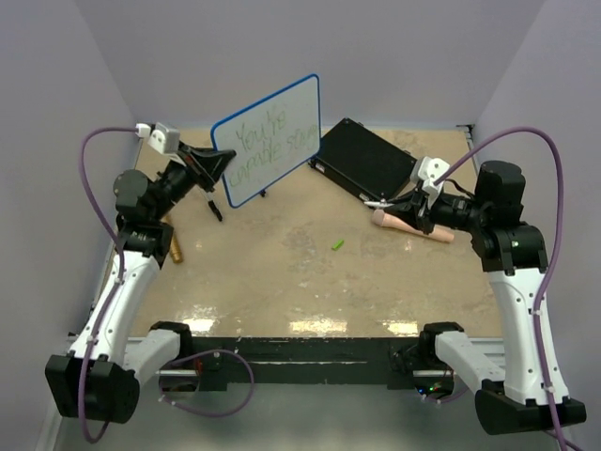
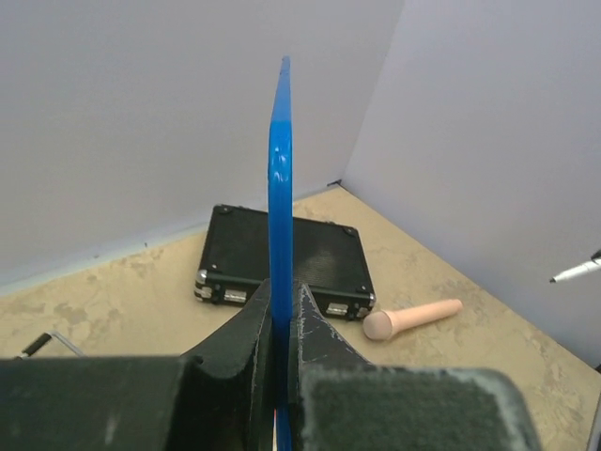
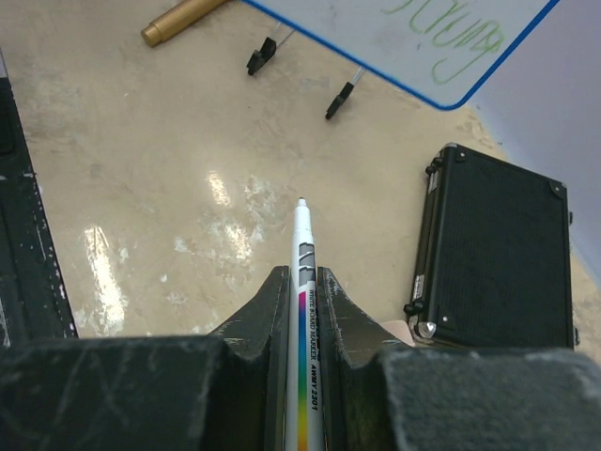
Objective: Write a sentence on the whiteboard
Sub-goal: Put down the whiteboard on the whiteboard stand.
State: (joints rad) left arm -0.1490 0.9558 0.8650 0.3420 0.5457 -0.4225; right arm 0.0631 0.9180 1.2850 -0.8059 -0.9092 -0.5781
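My left gripper will next move the whiteboard [image 1: 268, 141] down and left in the top view onto the black-tipped stand to release it, since both green lines are written.
My left gripper [image 1: 218, 165] is shut on the left rim of the whiteboard [image 1: 268, 141] and holds it upright and tilted above the table's back left. The sentence [image 1: 274, 141] in green marker runs in two lines across its white face. In the left wrist view the whiteboard [image 2: 280, 178] stands edge-on as a blue strip pinched in the left gripper [image 2: 281, 293]. My right gripper [image 3: 300, 278] is shut on a white marker [image 3: 302, 240], tip forward, pointing toward the whiteboard [image 3: 394, 33] and part of the sentence [image 3: 441, 42]. From above, the right gripper [image 1: 390, 202] hovers at the right, apart from the board.
A black case [image 1: 362, 158] [image 2: 329, 258] [image 3: 498, 244] lies at the back right. A pink microphone-shaped toy [image 1: 413, 225] [image 2: 413, 319] lies under the right gripper. A small green cap [image 1: 337, 245] rests mid-table. A gold microphone-shaped toy [image 1: 174, 244] [image 3: 178, 19] lies left. Walls close in on three sides.
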